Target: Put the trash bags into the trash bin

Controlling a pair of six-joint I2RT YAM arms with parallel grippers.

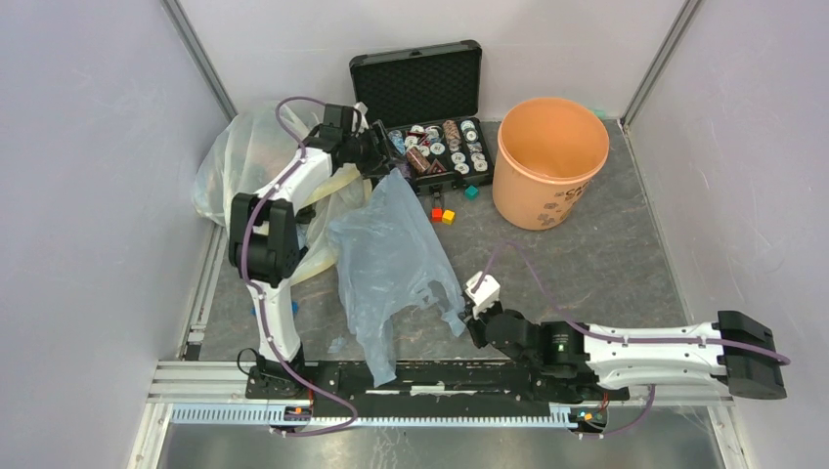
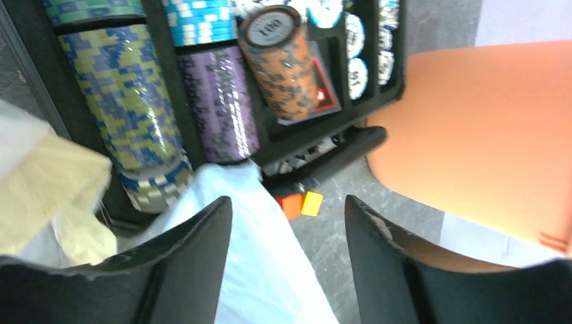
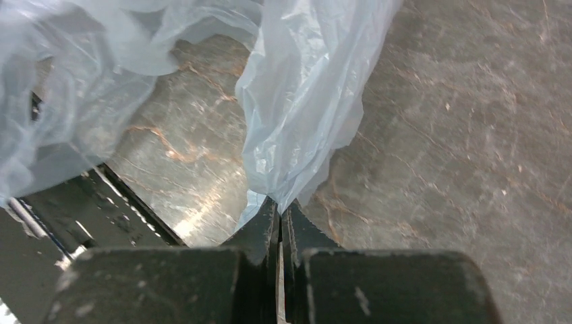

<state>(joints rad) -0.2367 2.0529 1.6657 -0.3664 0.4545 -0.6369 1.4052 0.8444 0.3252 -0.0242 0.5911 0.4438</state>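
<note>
My left gripper should next move back from the case and then go down onto the bag's unheld edge by the yellowish bag, closer to my base.
The pale blue trash bag (image 1: 391, 249) lies spread on the table's middle, reaching from the case down to the front rail. The orange-tan trash bin (image 1: 550, 161) stands upright at the back right, apart from the bag. My left gripper (image 1: 379, 159) is open at the bag's far end. In the left wrist view its jaws (image 2: 289, 202) stand wide apart over the bag (image 2: 263, 263), with the bin (image 2: 485, 121) to the right. My right gripper (image 1: 467, 322) is shut on the bag's near right edge. The right wrist view shows the jaws (image 3: 280, 206) pinching the plastic (image 3: 303, 101).
An open black case (image 1: 430, 88) of poker chips (image 2: 128, 88) stands behind the bag. A large yellowish bag (image 1: 244, 166) lies at the left under the left arm. Red and yellow cubes (image 1: 442, 215) and a green cube (image 1: 471, 192) sit in front of the case, left of the bin. Walls enclose the table.
</note>
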